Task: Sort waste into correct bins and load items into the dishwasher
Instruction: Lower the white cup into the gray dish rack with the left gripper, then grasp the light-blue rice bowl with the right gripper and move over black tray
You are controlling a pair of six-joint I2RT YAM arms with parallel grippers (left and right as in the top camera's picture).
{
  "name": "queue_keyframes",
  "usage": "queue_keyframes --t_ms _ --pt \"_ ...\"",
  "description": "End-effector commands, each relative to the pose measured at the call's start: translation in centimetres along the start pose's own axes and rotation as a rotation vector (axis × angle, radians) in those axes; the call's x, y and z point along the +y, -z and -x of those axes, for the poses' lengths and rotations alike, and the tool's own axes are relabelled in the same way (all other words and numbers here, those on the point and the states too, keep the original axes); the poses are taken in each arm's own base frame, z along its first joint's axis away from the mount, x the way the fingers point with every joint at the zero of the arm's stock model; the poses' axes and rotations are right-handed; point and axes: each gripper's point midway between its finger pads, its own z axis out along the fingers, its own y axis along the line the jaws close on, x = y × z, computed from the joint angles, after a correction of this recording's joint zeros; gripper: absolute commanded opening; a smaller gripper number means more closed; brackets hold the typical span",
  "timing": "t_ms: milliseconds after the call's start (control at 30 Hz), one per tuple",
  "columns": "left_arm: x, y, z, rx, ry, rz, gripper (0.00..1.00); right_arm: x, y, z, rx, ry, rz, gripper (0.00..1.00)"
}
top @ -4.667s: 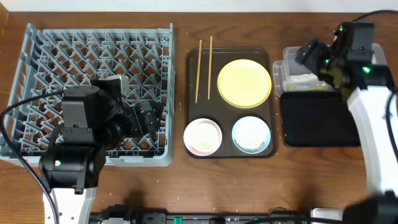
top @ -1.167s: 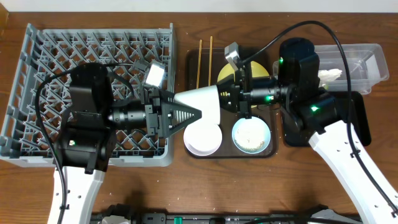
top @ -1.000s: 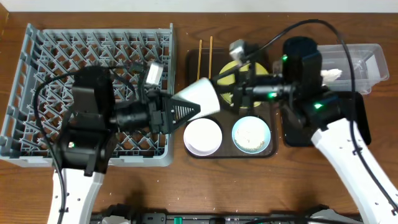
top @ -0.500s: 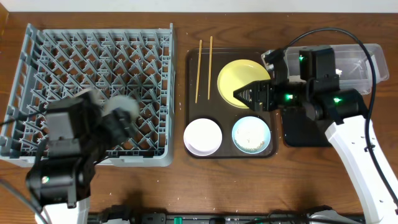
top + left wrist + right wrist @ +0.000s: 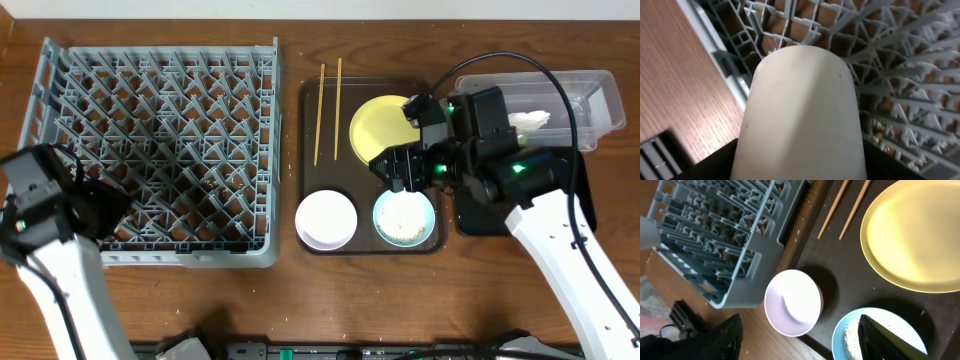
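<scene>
A gap shows at the rim of the light blue bowl, on the side facing the white bowl. My right gripper needs to move down and back to the light blue bowl next, onto that part of its rim.
My left gripper [image 5: 800, 167] is shut on the white cup [image 5: 800, 110], which fills the left wrist view over the dish rack's [image 5: 160, 130] front-left edge. In the overhead view that gripper [image 5: 110, 205] sits at the rack's front left and the cup is hidden. My right gripper [image 5: 392, 170] is open and empty above the brown tray, over the white bowl [image 5: 792, 302] and the light blue bowl [image 5: 865, 337] holding rice scraps. The yellow plate [image 5: 385, 125] and two chopsticks [image 5: 328, 100] lie on that tray. The clear tub [image 5: 580, 95] holds the white paper [image 5: 528, 120]. The green wrapper is out of view.
The dark brown serving tray [image 5: 370, 248] stands between the rack and the bins. The black tray [image 5: 500, 215] lies in front of the clear tub, largely under my right arm. The rack's corner [image 5: 715, 240] shows in the right wrist view. Bare wood runs along the table's front.
My left arm has pulled further left with the cup, to the rack's front-left corner. My right gripper has moved left and nearer, from the yellow plate toward the bowls.
</scene>
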Motion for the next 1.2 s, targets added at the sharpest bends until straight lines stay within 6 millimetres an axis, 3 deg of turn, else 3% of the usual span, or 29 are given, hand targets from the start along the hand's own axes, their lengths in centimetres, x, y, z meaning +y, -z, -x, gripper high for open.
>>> queue_keyframes --t_ms 0,233,467,600,733,833,1033,1167 --pt "-0.5 -1.6 0.2 0.054 0.021 0.002 0.72 0.5 0.2 0.1 -0.010 0.040 -0.013 0.72" --pt "-0.7 -4.2 -1.1 0.174 0.019 0.030 0.79 0.8 0.1 -0.1 -0.004 0.035 -0.008 0.72" --pt "-1.6 -4.4 -1.1 0.191 0.020 -0.017 0.80 0.7 0.1 -0.4 0.010 0.029 -0.012 0.72" --pt "-5.0 -2.1 -2.1 0.240 -0.075 -0.226 0.80 0.4 0.1 -0.4 0.007 0.016 -0.029 0.71" --pt "-9.1 2.1 -3.7 0.247 -0.264 -0.443 0.80 -1.0 -0.1 -0.9 0.016 -0.061 -0.131 0.66" --pt "-11.1 4.9 -6.0 0.216 -0.433 -0.525 0.84 -2.4 -0.9 -2.4 0.061 -0.105 -0.256 0.62" --pt "-13.7 9.3 -11.5 0.184 -0.746 -0.662 0.85 -3.6 -4.7 -7.0 0.239 -0.143 -0.456 0.56" --pt "-13.6 9.9 -12.8 0.144 -0.835 -0.632 0.86 -4.7 -7.8 -9.7 0.335 -0.171 -0.568 0.49"
